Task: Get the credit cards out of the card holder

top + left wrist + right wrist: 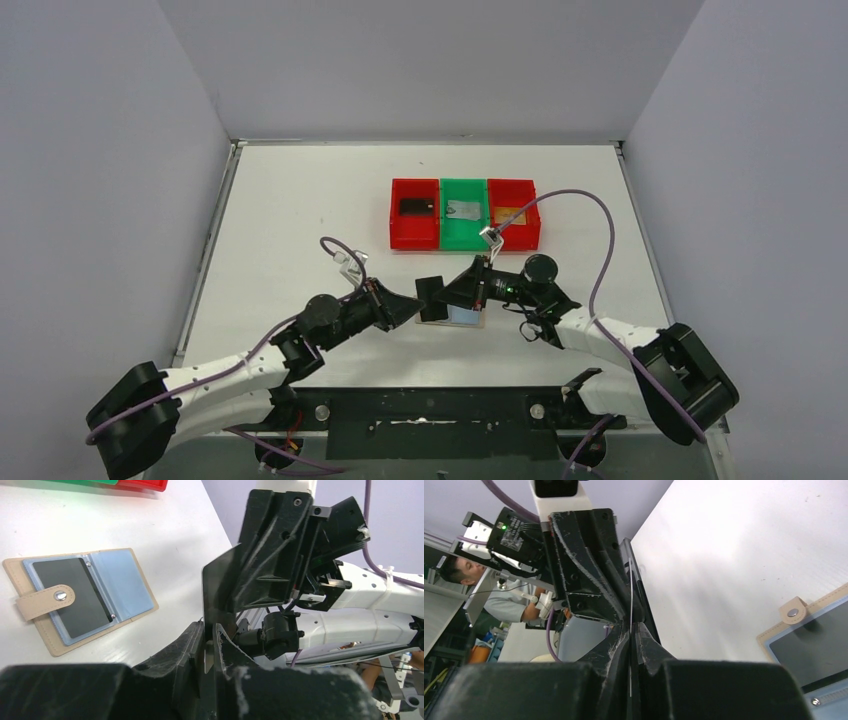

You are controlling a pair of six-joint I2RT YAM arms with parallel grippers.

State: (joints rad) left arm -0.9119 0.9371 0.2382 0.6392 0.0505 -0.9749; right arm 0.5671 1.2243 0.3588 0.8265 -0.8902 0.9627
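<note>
My right gripper holds a black card and needs to move outward, then down into the red bin holding a black card (416, 208), to let go of its card, because both cards are black.
The tan card holder (50, 645) lies open on the table, its pale blue lining up, with a black card (70, 595) in its pocket under the closure tab (42, 602). It also shows in the top view (465, 318), partly under the right arm. A second black card (431, 291) is held flat above the table between both grippers. My left gripper (210, 630) is shut on one end of this card (220, 590). My right gripper (631, 630) is shut on the other end, the card (630, 595) seen edge-on. The grippers face each other closely.
Three bins stand in a row behind: a red bin (397, 235) holding a black card (415, 207), a green bin (462, 240) holding a silver-grey card (463, 210), and a red bin (533, 230) holding a gold-orange card (508, 215). White walls enclose the table.
</note>
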